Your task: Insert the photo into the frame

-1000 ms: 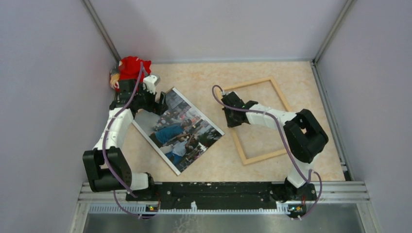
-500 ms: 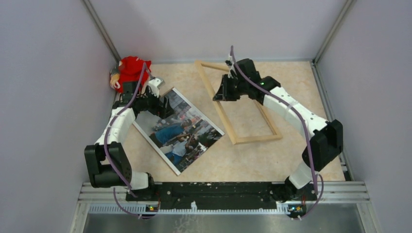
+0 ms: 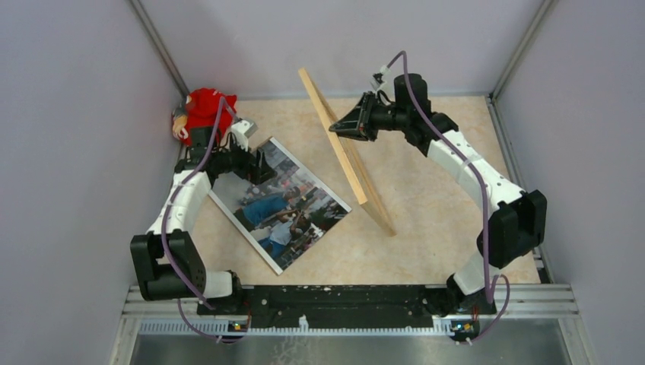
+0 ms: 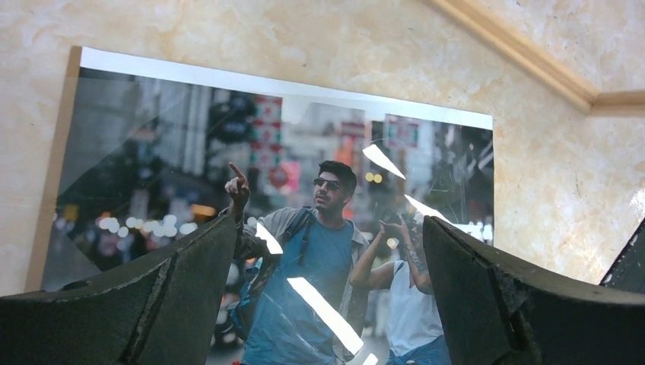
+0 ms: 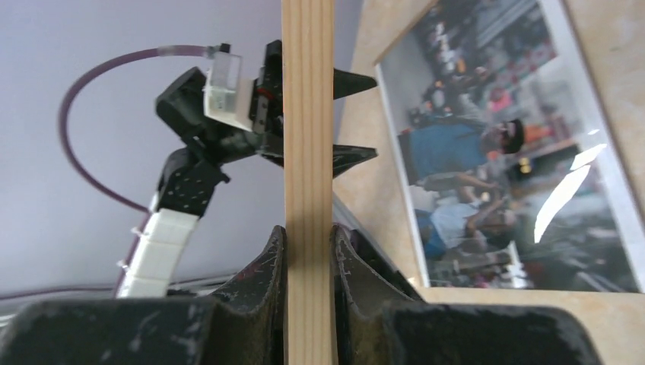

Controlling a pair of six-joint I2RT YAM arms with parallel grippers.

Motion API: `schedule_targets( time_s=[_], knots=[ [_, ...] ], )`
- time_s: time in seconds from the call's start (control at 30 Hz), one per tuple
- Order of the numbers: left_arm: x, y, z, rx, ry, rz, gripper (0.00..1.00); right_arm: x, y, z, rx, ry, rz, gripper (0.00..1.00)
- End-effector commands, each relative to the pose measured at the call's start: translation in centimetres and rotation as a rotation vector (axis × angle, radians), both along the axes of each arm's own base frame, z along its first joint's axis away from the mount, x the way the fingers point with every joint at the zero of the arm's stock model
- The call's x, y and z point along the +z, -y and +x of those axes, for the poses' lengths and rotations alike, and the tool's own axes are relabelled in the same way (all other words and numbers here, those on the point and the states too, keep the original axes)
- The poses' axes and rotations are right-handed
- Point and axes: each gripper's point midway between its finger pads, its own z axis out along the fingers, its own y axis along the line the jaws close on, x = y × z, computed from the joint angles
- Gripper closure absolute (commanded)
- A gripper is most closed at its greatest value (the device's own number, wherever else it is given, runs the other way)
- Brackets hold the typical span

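My right gripper swings to the right in the top view, over bare tabletop, and releases the frame's bar next, since the frame (image 3: pixel 346 148) leans on edge toward the photo.
The photo (image 3: pixel 283 202), a glossy street scene with a white border, lies flat and picture-up on the table left of centre. My left gripper (image 3: pixel 258 164) hovers open over its far corner, and the print (image 4: pixel 289 144) shows between the wide-apart fingers (image 4: pixel 190 289). The light-wood frame (image 3: pixel 346 148) is tipped up on edge and runs from high at the back down to near the table. My right gripper (image 3: pixel 348 125) is shut on its upper rail (image 5: pixel 308 137), which is pinched between both fingers (image 5: pixel 266 266). Beyond the rail lies the photo (image 5: pixel 502 152).
A red stuffed toy (image 3: pixel 205 106) sits in the back left corner behind the left arm. Grey walls close in the back and both sides. A metal rail (image 3: pixel 342 300) with the arm bases runs along the near edge.
The right gripper has lifted the frame from flat on the table up onto its edge and swung it back and leftward. The left gripper and the photo have barely moved.
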Motion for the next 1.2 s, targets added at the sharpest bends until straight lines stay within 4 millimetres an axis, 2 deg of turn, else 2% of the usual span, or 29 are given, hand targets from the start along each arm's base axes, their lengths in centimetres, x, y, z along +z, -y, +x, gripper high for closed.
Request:
schedule_targets(
  time_s=[0.0, 0.07, 0.13, 0.33, 0.47, 0.6, 0.73, 1.0, 1.07, 1.17],
  knots=[
    [2.2, 0.3, 0.4, -0.008, 0.086, -0.008, 0.01, 7.5, -0.6, -1.3, 0.072, 0.075, 0.225, 1.00],
    [2.3, 0.4, 0.3, -0.009, 0.088, -0.013, 0.01, 7.6, -0.2, -1.0, 0.054, 0.073, 0.223, 1.00],
    [2.5, 0.5, 0.3, -0.010, 0.092, -0.020, 0.01, 6.9, 0.5, -0.7, 0.032, 0.058, 0.218, 1.00],
    [2.7, 0.3, 0.4, -0.002, 0.112, -0.004, 0.01, 2.8, 3.8, 0.3, -0.044, -0.064, 0.295, 1.00],
    [3.0, 0.4, 0.2, -0.014, 0.121, -0.007, 0.01, 1.6, 6.6, 0.9, -0.084, -0.102, 0.309, 1.00],
    [3.5, 0.5, 0.1, -0.012, 0.132, -0.015, 0.01, 0.8, 10.0, 1.9, -0.155, -0.100, 0.256, 0.60],
    [3.5, 0.3, 0.4, -0.002, 0.136, -0.007, 0.01, 0.0, 12.8, 2.6, -0.211, -0.095, 0.211, 0.42],
    [3.0, -0.1, 0.4, 0.006, 0.148, 0.021, 0.01, -0.7, 17.0, 3.3, -0.311, -0.025, 0.009, 0.27],
    [2.8, -0.1, 0.3, 0.004, 0.148, 0.025, 0.01, -0.5, 17.9, 3.4, -0.334, 0.009, -0.039, 0.26],
    [2.4, -0.1, 0.3, 0.004, 0.147, 0.030, 0.01, -0.7, 18.1, 3.1, -0.342, 0.024, -0.058, 0.26]
  ],
)
